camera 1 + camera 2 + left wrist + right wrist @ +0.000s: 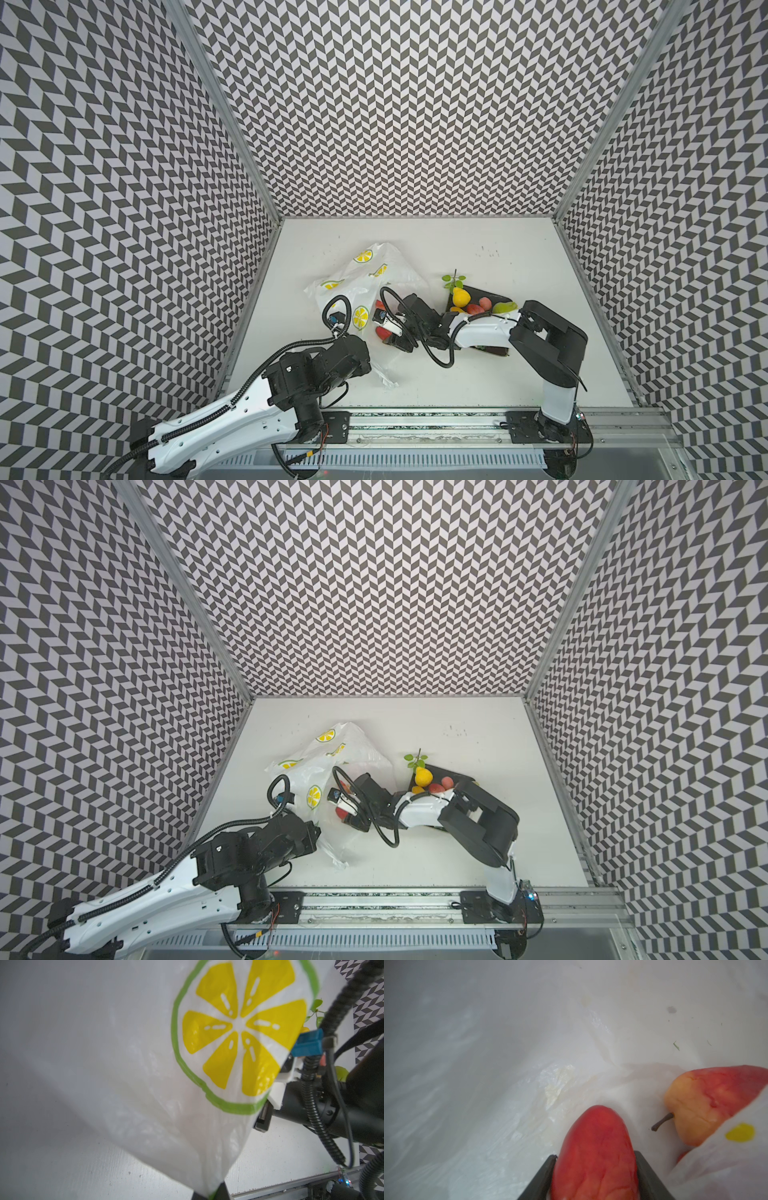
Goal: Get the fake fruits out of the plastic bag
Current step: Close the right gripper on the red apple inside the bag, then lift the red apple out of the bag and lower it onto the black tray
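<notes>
My right gripper should next lift the red fruit [381, 331] from the bag's opening, put it down on the near side of the dark plate and let go of it, because that plate holds fruits.
The plastic bag [374, 270] [332, 750], white with lemon-slice prints, lies at the table's middle left with its mouth facing right. My left gripper [208, 1195] is shut on a bunched edge of the bag [124, 1064] and holds it up. In both top views its jaws are hidden under the wrist. My right gripper [595, 1155] reaches into the bag's mouth, its jaws pressed on both sides of a red fruit [596, 1147] [381, 331]. A red-and-yellow fruit with a stem [708, 1105] lies beside it on the bag film.
A dark plate [492, 296] to the right holds a yellow lemon [460, 297] with a green sprig [453, 280], pinkish-red fruits [473, 308] and a green fruit [505, 307]. My right forearm [486, 332] crosses the plate's near side. Patterned walls enclose the table; a metal rail [415, 419] lines its front.
</notes>
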{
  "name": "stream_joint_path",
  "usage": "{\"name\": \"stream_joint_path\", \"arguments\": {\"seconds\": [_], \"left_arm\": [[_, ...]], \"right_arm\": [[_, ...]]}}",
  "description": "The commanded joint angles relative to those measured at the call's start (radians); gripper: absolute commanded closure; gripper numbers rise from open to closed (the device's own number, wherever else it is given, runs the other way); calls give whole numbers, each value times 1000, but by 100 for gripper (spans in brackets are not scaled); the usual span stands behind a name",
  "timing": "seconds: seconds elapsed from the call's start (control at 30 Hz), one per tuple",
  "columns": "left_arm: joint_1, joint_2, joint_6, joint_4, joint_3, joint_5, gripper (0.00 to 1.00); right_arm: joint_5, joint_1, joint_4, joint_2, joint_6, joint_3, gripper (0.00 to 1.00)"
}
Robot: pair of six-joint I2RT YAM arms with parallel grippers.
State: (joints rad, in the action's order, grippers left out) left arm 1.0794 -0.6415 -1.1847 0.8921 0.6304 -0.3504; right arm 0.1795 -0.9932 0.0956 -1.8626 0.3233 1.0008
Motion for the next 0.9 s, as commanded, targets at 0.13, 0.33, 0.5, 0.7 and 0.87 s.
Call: {"name": "stream_joint_path", "arguments": {"seconds": [0.13, 0.33, 0.5, 0.7, 0.87], "left_arm": [[-4, 33, -59, -22, -6, -73, 100], [-5, 47, -63, -65, -29, -80, 100], [-9, 44, -41, -88, -34, -108, 100], [-15, 41, -13, -142, -44, -98, 100], [-26, 42, 20, -168, -47, -85, 100]], "right_arm": [[69, -19, 87, 243, -101, -146, 70], [80, -35, 38, 485, -269, -285, 71], [-127, -33, -195, 671, -529, -302, 70], [-245, 123, -499, 850, -779, -298, 69], [-379, 205, -559, 1005, -970, -410, 70]]}}
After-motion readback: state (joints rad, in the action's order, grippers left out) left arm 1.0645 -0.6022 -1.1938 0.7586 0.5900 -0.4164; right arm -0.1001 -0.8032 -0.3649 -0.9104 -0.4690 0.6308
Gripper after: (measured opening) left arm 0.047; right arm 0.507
